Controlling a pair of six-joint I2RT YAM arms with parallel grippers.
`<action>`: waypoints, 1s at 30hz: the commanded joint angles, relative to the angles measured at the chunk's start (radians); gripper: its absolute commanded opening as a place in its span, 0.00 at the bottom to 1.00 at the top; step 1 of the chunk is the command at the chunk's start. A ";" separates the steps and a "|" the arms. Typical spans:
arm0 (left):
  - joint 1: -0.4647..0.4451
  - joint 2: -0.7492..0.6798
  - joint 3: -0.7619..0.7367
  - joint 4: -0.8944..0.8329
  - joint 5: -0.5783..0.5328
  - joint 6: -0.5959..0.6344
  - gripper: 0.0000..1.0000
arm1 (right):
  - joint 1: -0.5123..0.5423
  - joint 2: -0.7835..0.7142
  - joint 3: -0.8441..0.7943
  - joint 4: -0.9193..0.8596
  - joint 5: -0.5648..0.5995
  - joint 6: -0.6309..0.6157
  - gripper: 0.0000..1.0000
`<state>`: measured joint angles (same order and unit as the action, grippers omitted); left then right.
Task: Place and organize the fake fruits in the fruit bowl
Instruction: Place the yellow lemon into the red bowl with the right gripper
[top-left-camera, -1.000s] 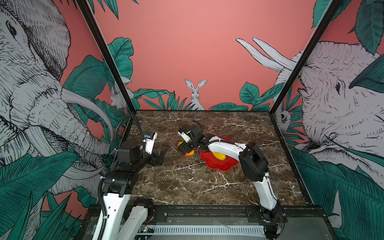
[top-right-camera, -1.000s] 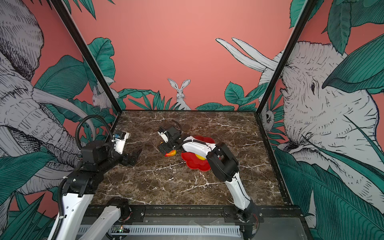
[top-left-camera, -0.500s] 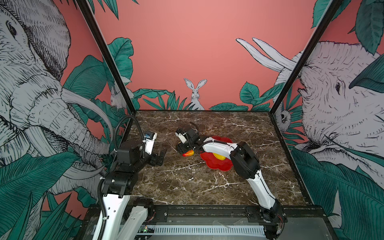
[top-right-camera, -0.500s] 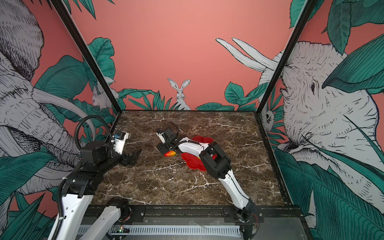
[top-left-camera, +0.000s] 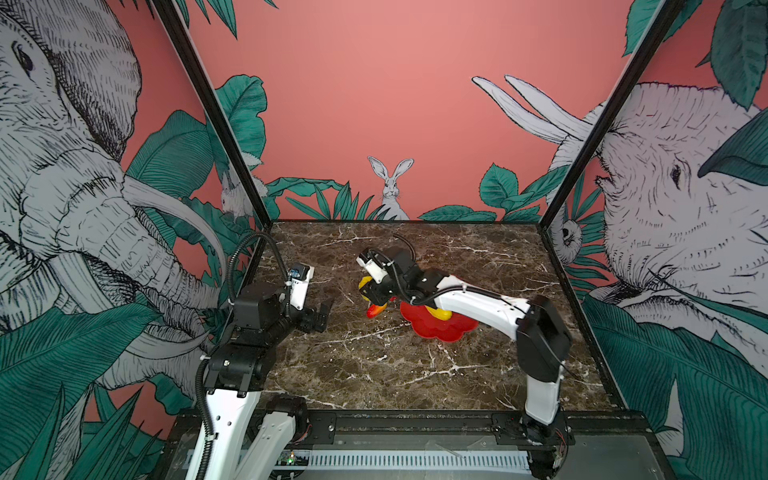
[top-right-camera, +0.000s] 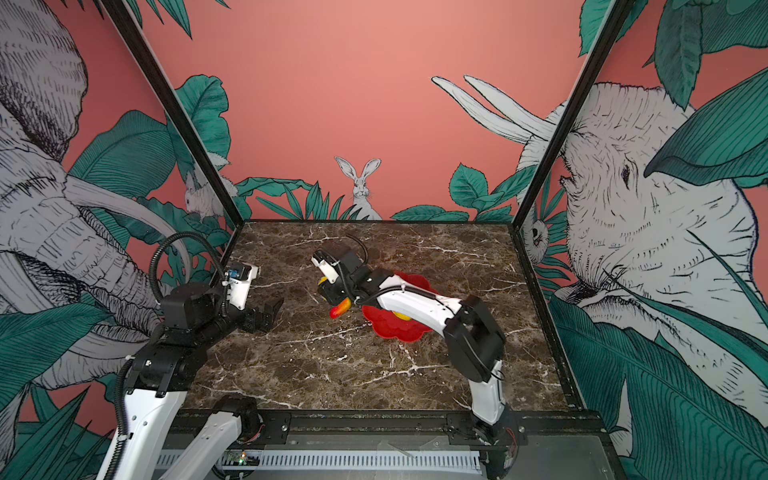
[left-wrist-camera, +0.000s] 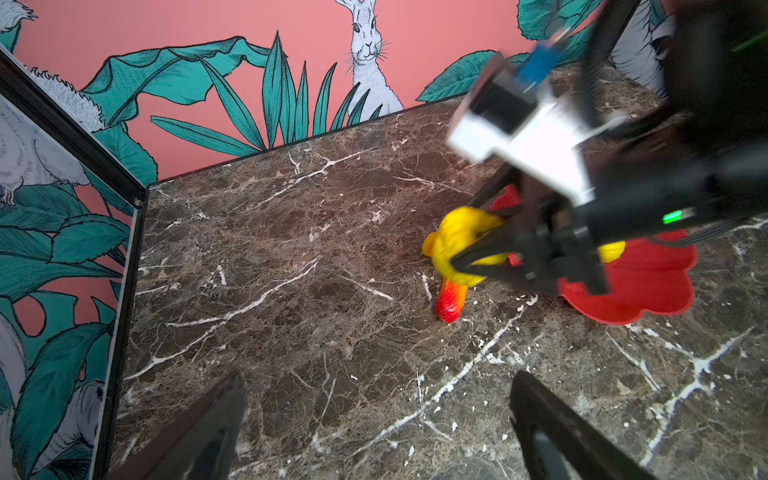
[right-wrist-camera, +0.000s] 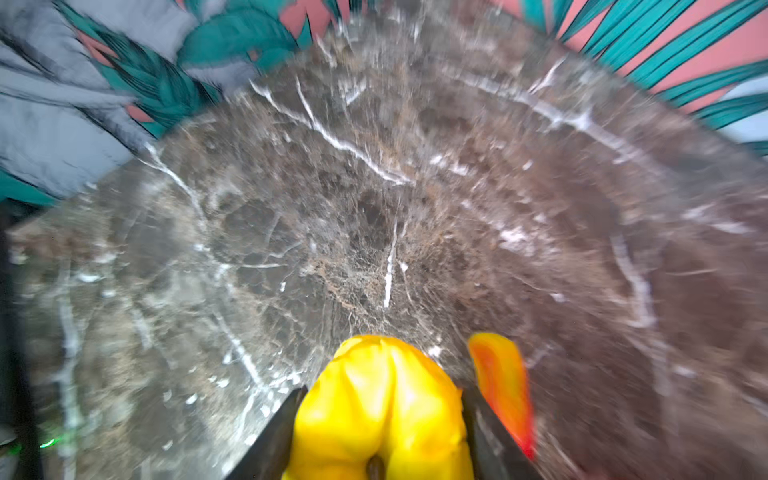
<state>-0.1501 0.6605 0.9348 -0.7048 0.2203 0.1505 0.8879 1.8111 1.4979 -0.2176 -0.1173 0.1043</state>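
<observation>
Next, my right gripper crosses from the red-orange fruit over the bowl's side beside the smooth yellow fruit and releases, since bare red dish shows there.
My right gripper is shut on the bumpy round yellow fruit, just left of the fruit bowl. The bowl is a red flower-shaped dish. Two red-orange tapered fruits lie on the marble right beside the held fruit. A smooth yellow fruit rests in the bowl, partly hidden by the right arm. My left gripper hangs open and empty at the left, well apart from the fruits.
The brown marble table is walled by printed panels at the back and both sides. Black corner posts stand at the back corners. The right arm's elbow rises near the front right.
The right gripper's jaws have closed from wide open onto the bumpy yellow fruit. The right elbow has swung around. The left arm has stayed where it was.
</observation>
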 joint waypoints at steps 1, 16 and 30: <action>-0.003 -0.004 -0.004 0.014 0.013 0.004 1.00 | -0.045 -0.137 -0.126 0.016 0.059 -0.030 0.42; -0.004 0.011 0.009 0.007 0.023 -0.003 1.00 | -0.167 -0.205 -0.432 0.073 0.110 -0.021 0.41; -0.003 0.009 -0.001 0.004 0.013 0.003 1.00 | -0.167 -0.004 -0.339 0.060 0.118 -0.059 0.45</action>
<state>-0.1501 0.6735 0.9348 -0.7044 0.2276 0.1505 0.7227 1.7950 1.1324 -0.1696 -0.0154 0.0654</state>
